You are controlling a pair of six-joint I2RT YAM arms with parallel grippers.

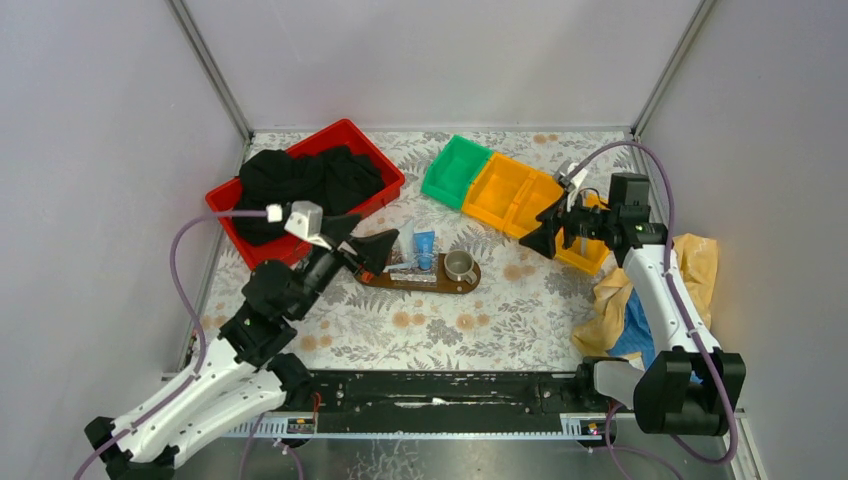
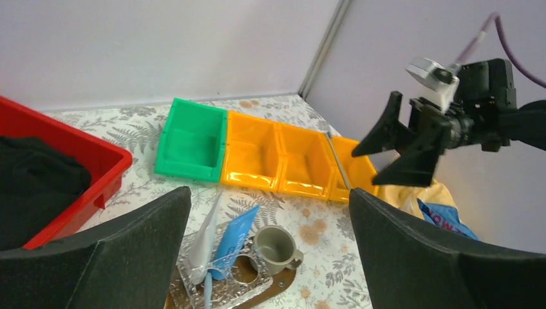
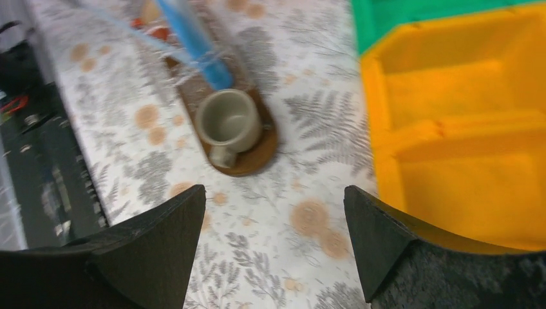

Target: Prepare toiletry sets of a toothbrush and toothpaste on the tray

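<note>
My right gripper should turn away from the tray next and go down to the toothbrush's handle (image 1: 582,246) in the end orange bin, because the toothbrush is leaning there.
The dark wooden tray (image 1: 440,285) lies mid-table. A clear plastic holder (image 2: 222,283) on it carries two toothpaste tubes, one whitish (image 2: 205,235) and one blue (image 2: 233,239). A grey cup (image 2: 275,248) stands at the tray's right end. My left gripper (image 1: 368,245) hovers open just left of the tubes, with nothing between its fingers. A slim grey toothbrush (image 2: 339,164) leans in the rightmost orange bin. My right gripper (image 1: 545,228) hangs open and empty beside that bin; in the right wrist view only patterned tablecloth lies between its fingers (image 3: 174,225).
A red crate (image 1: 385,165) filled with black cloth sits at the back left. A green bin (image 1: 457,170) and a row of orange bins (image 1: 510,190) stand at the back right. A yellow and blue bag (image 1: 640,300) lies by the right arm.
</note>
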